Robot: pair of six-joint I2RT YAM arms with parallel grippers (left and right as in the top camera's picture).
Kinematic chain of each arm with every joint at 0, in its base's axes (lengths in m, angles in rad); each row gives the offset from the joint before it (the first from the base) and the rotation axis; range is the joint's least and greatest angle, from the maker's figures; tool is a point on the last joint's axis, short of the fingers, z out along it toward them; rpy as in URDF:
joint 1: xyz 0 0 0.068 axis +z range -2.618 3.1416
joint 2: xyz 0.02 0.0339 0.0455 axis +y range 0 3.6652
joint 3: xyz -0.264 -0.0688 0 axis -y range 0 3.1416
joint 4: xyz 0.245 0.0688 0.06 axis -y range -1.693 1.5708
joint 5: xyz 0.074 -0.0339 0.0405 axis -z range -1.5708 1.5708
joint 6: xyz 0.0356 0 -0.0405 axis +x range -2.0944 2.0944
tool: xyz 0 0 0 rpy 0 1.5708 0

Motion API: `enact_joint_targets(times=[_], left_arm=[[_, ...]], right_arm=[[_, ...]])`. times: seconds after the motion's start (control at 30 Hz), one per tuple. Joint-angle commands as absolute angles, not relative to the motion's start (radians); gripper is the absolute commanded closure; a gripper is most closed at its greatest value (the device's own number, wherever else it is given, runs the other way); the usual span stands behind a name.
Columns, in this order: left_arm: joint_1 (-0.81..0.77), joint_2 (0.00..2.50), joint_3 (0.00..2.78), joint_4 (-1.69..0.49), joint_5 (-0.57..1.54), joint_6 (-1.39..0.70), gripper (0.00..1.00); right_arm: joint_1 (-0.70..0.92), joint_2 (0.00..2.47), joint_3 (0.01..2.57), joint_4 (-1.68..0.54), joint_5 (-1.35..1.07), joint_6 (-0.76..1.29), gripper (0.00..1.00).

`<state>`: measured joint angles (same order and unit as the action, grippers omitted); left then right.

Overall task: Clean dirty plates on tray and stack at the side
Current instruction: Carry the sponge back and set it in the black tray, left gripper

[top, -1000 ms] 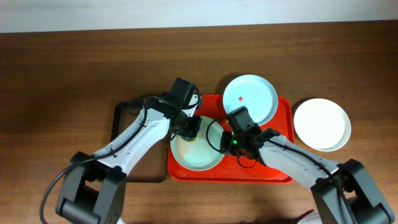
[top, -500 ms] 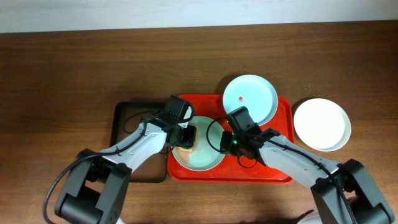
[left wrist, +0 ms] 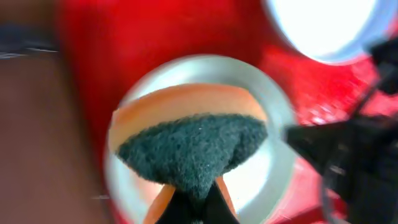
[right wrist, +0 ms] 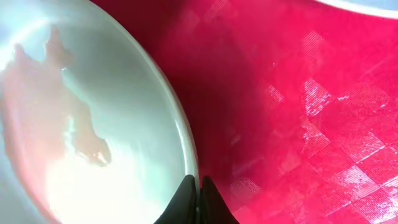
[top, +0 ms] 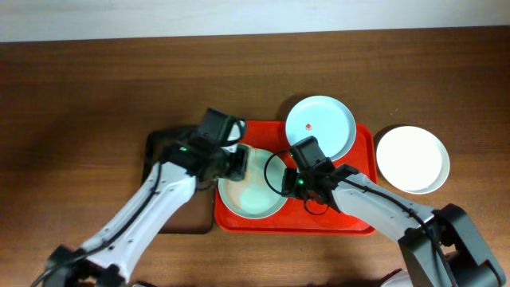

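Note:
The sponge will go from above the mint plate (top: 256, 199) into the black tray next, as my left gripper will move it away and down there.
The mint green plate (top: 256, 199) lies on the left part of the red tray (top: 360, 217). My left gripper (top: 237, 163) is shut on an orange sponge with a dark green scouring face (left wrist: 194, 148) and holds it over the plate's left side (left wrist: 277, 118). My right gripper (top: 288, 182) is shut on the plate's right rim (right wrist: 186, 149), its fingertips (right wrist: 198, 194) pinched on the edge. The plate shows a wet pinkish film (right wrist: 56, 106). The pale blue plate (top: 320, 127) with a red smear rests at the tray's far edge. The white plate (top: 412, 159) lies on the table to the right of the tray.
A narrow black tray (top: 153, 145) lies left of the red tray, partly under my left arm. The two arms are close together over the mint plate. The brown wooden table (top: 80, 96) surrounds both trays.
My left gripper has moved the sponge over the mint plate toward its left side, and the left arm has swung. The right gripper and the plates have stayed in place.

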<state>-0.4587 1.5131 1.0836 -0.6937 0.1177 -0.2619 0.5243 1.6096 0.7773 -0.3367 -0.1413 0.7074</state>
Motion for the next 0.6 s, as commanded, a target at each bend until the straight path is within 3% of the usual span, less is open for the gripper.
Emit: enact_joint_targets(times=[0.0, 0.17, 0.47, 0.5, 0.57], left_arm=[[-0.361, 1.511, 1.090, -0.774, -0.107, -0.230, 0.97], [-0.109, 1.534, 1.066, -0.841, -0.082, -0.231, 1.00], [-0.096, 1.686, 0.939, -0.700, -0.037, -0.230, 1.00], [-0.096, 1.687, 0.939, -0.699, -0.037, -0.230, 0.96], [-0.096, 1.687, 0.939, -0.693, -0.037, -0.230, 0.52]], right_arm=[[0.523, 1.610, 0.786, -0.336, -0.146, 0.706, 0.95], [0.523, 1.610, 0.786, -0.342, -0.123, 0.706, 0.95], [0.523, 1.610, 0.786, -0.343, -0.123, 0.706, 0.95], [0.523, 1.610, 0.786, -0.343, -0.123, 0.706, 0.95], [0.523, 1.610, 0.786, -0.344, -0.123, 0.706, 0.95]])
